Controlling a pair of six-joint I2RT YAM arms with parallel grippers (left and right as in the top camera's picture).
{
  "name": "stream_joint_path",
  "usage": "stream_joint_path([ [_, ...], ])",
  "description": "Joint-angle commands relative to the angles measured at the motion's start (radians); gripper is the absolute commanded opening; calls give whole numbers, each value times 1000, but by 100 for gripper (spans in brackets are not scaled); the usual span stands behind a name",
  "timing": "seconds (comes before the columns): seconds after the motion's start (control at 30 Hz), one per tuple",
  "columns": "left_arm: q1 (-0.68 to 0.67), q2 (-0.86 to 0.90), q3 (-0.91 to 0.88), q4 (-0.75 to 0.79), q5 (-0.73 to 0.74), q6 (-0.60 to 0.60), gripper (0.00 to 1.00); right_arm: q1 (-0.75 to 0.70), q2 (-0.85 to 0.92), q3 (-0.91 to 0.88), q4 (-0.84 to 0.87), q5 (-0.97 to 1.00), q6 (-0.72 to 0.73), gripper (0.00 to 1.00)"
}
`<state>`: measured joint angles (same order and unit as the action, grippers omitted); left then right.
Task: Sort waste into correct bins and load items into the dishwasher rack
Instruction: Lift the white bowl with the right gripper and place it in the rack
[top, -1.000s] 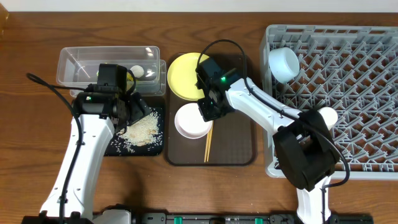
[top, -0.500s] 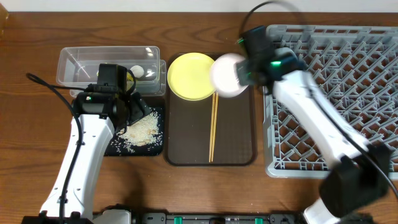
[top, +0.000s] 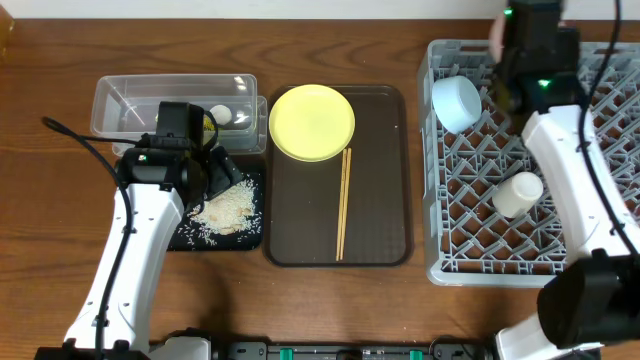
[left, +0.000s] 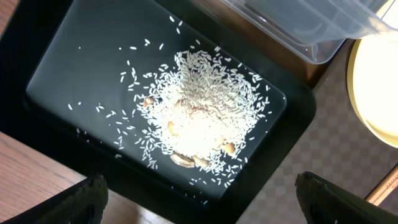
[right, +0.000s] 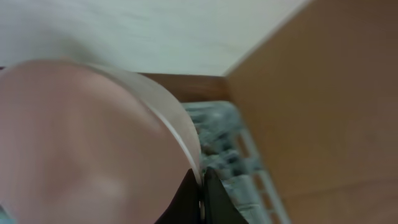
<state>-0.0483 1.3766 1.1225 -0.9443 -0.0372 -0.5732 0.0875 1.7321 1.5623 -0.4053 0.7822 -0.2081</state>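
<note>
I will lower the white bowl with my right gripper into the far part of the grey dishwasher rack next, because there are empty slots beside the light blue bowl.
My right gripper (top: 512, 42) (right: 202, 180) is shut on the rim of the white bowl (right: 81, 137) and holds it above the far middle part of the grey dishwasher rack (top: 600, 150). The light blue bowl (top: 457, 102) and the small white cup (top: 518, 193) sit in the rack. The yellow plate (top: 312, 122) and the chopsticks (top: 342, 205) lie on the brown serving tray (top: 385, 200). My left gripper (top: 212, 172) (left: 199, 202) is open and empty above the black tray (top: 190, 238) (left: 74, 62), which holds the rice (left: 199, 118). The white round scrap (top: 220, 115) lies in the clear tub (top: 130, 100).
The clear tub's corner (left: 317, 37) is just beyond the black tray's far edge, with a gap between. The plate's rim (left: 373, 93) is close on the right of the black tray. Several brownish scraps lie among the rice. The rack's rim (right: 249, 155) shows below the white bowl.
My right gripper lifted the white bowl off the brown tray and carried it right and away, over the rack's far edge. The chopsticks now lie uncovered. My left arm has not moved.
</note>
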Motion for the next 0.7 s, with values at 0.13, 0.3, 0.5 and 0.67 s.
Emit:
stream_joint_path([
  [0.13, 5, -6, 9, 0, -16, -5, 99, -85, 105, 8, 20, 106, -108, 1],
  [0.3, 5, -6, 9, -1, -16, -5, 99, -87, 178, 8, 40, 135, -103, 1],
  [0.5, 5, -6, 9, -1, -16, -5, 99, -72, 257, 8, 101, 229, -103, 1],
  [0.67, 5, -6, 9, -1, -16, -5, 99, -40, 288, 6, 102, 235, -73, 1],
])
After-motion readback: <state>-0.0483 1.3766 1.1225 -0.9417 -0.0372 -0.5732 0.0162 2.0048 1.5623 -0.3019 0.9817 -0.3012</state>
